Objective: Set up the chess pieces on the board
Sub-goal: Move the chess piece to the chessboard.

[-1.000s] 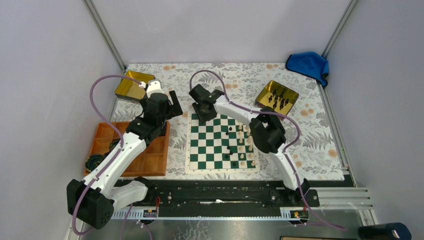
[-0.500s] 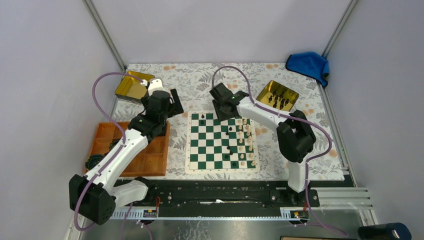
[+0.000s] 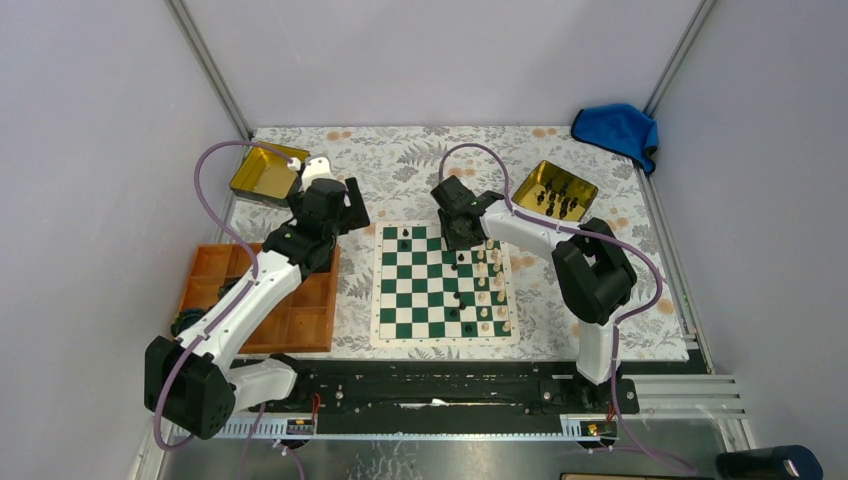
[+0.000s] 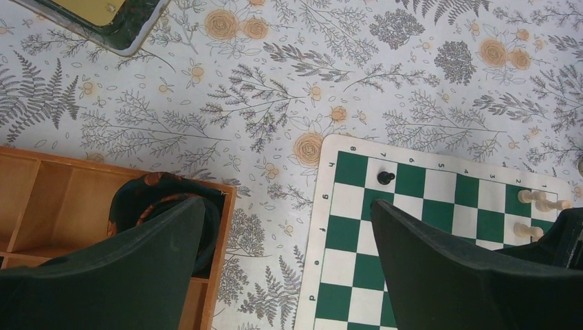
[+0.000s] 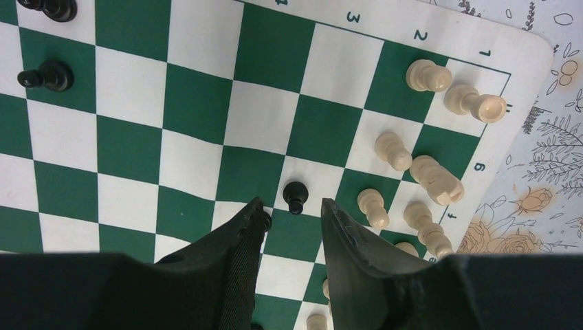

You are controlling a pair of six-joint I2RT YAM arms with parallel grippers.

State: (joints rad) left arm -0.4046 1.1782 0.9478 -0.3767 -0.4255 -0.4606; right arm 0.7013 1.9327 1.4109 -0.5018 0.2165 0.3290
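I will lower my right gripper a little next and close it on the pawn's head (image 3: pixel 461 257) (image 5: pixel 295 207), because the pawn is lined up with my open fingers.
The green and white board (image 3: pixel 425 290) lies mid-table. A few black chess pieces stand on it: two near the far left corner (image 3: pixel 404 232) (image 4: pixel 386 177), others further right (image 3: pixel 457 296). My right gripper (image 3: pixel 462 236) (image 5: pixel 292 206) hangs open over the board's far edge, nothing held. A black pawn (image 5: pixel 295 196) stands just beyond its fingertips, and another black piece (image 5: pixel 265 220) peeks out beside the left finger. Several more black pieces lie in the gold tin (image 3: pixel 553 190). My left gripper (image 3: pixel 343 208) (image 4: pixel 287 203) is wide open and empty above the cloth, left of the board (image 4: pixel 344 227).
Cream pieces (image 5: pixel 426 175) crowd the board's right columns, all upright. An orange wooden tray (image 3: pixel 262 300) (image 4: pixel 69 199) holding a dark ring (image 4: pixel 161 199) sits left of the board. A second gold tin (image 3: pixel 262 170) is at the far left, a blue cloth (image 3: pixel 615 130) at the far right.
My right gripper swung right from the board's far left corner to its far middle, uncovering a black piece at that corner. The left arm edged slightly right.
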